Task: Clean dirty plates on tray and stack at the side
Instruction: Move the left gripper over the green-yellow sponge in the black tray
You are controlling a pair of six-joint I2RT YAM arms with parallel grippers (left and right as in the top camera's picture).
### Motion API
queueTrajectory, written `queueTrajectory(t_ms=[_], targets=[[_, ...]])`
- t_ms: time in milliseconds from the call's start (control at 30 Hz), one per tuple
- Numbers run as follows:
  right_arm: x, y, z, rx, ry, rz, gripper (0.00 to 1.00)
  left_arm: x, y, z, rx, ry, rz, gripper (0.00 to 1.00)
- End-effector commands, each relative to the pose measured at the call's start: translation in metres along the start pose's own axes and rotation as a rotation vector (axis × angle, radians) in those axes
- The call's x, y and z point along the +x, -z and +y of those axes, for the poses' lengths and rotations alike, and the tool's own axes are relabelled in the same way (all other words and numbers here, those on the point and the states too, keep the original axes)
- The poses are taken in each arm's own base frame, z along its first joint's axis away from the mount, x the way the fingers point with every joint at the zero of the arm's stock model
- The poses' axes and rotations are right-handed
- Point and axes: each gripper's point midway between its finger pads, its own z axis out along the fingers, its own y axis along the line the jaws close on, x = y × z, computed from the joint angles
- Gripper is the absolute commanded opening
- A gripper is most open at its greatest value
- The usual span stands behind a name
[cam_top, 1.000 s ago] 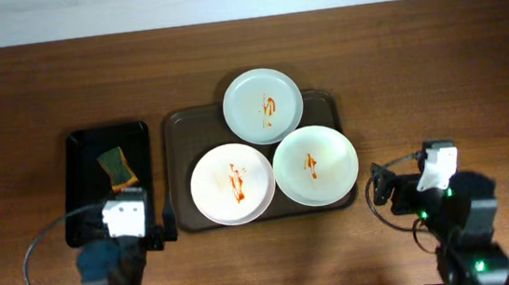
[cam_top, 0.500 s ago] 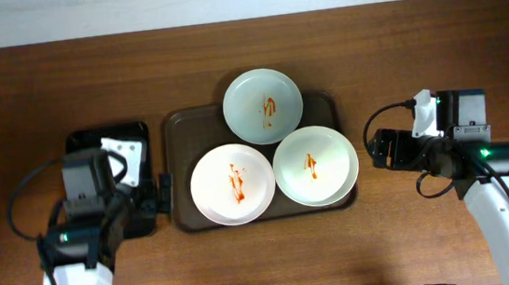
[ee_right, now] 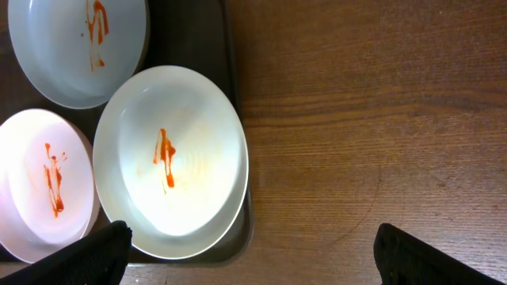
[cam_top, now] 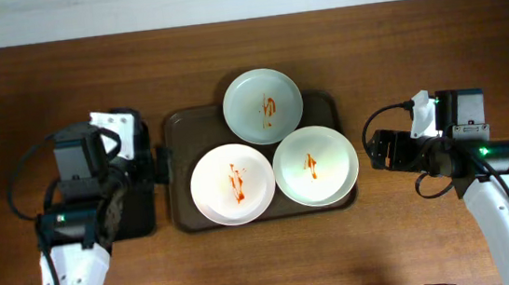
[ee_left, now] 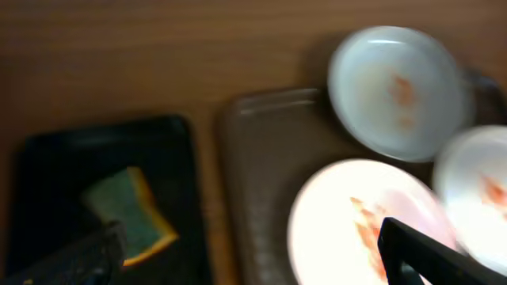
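Note:
My left gripper lowers to its left in the wrist view next, since the yellow sponge (ee_left: 130, 215) lies below it that way in the black tray.
Three white plates streaked with red sauce lie on the brown tray (cam_top: 176, 131): one at the back (cam_top: 262, 105), one front left (cam_top: 232, 183), one front right (cam_top: 315, 165). My left gripper (cam_top: 161, 164) is open and empty, held over the gap between the black tray and the brown tray. In the left wrist view, which is blurred, its fingers (ee_left: 249, 253) straddle the brown tray's left rim (ee_left: 238, 174). My right gripper (cam_top: 374, 151) is open and empty, right of the brown tray. In the right wrist view its fingers (ee_right: 249, 253) straddle the front right plate's edge (ee_right: 170, 162) and bare table.
A black tray (cam_top: 140, 219) lies left of the brown tray, mostly hidden under my left arm. It holds a green and yellow sponge (ee_left: 131, 215). Bare wooden table (cam_top: 415, 61) lies to the right and behind.
My left arm has moved away from the table's front edge and over the black tray, hiding the sponge from overhead. My right arm moved earlier and is still now.

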Motion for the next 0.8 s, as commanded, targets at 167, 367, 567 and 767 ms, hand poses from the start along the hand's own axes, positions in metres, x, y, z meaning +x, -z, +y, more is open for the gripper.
queueTrajectory(t_ms=[167, 367, 567, 767], targets=[[-0.007, 0.004, 0.002, -0.010, -0.001, -0.015, 0.98, 0.017, -0.059, 0.068, -0.335, 0.141, 0.174, 1.00], [-0.007, 0.004, 0.002, -0.009, -0.001, -0.015, 0.98, 0.053, -0.100, 0.098, -0.347, 0.302, 0.277, 1.00], [-0.007, 0.004, 0.002, -0.009, -0.001, -0.015, 0.98, 0.080, -0.121, 0.114, -0.369, 0.332, 0.351, 0.92], [-0.007, 0.004, 0.002, -0.009, -0.001, -0.015, 0.99, 0.091, -0.134, 0.128, -0.387, 0.357, 0.362, 0.70]])
